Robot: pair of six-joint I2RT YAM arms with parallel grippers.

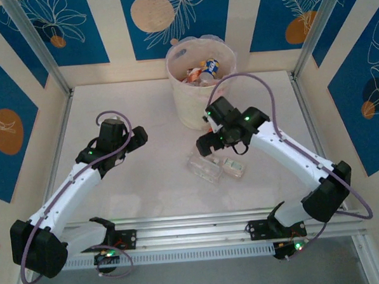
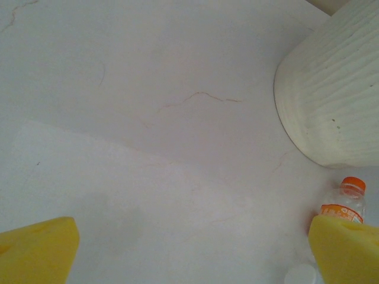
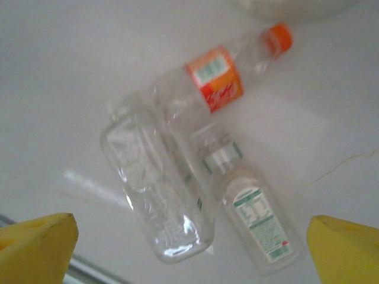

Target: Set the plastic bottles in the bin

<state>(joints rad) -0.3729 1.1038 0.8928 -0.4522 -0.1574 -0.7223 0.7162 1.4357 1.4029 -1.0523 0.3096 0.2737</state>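
Observation:
The right gripper turns to line up with the bare clear bottle's body (image 1: 203, 167) (image 3: 150, 167) next while lowering back astride it, since it lies slanted below and back from the gripper.
The cream-white bin (image 1: 194, 103) stands at the back middle of the table, with several bottles (image 1: 202, 71) lying inside it. Three clear bottles (image 1: 216, 166) lie together on the table in front of it. In the right wrist view they are an orange-labelled one with an orange cap (image 3: 216, 80), a bare clear one (image 3: 157, 195) and a green-and-white-labelled one (image 3: 257, 222). My right gripper (image 1: 205, 144) (image 3: 189, 260) hovers open just above them, holding nothing. My left gripper (image 1: 137, 138) (image 2: 192, 254) is open over bare table, left of the bin (image 2: 337, 89). An orange-capped bottle (image 2: 346, 198) peeks past its right finger.
A metal rail (image 1: 194, 227) runs along the near edge between the arm bases. Tall blue and cream walls and metal posts (image 1: 38, 48) close in the table on three sides. A white cap (image 2: 302, 275) shows at the bottom of the left wrist view.

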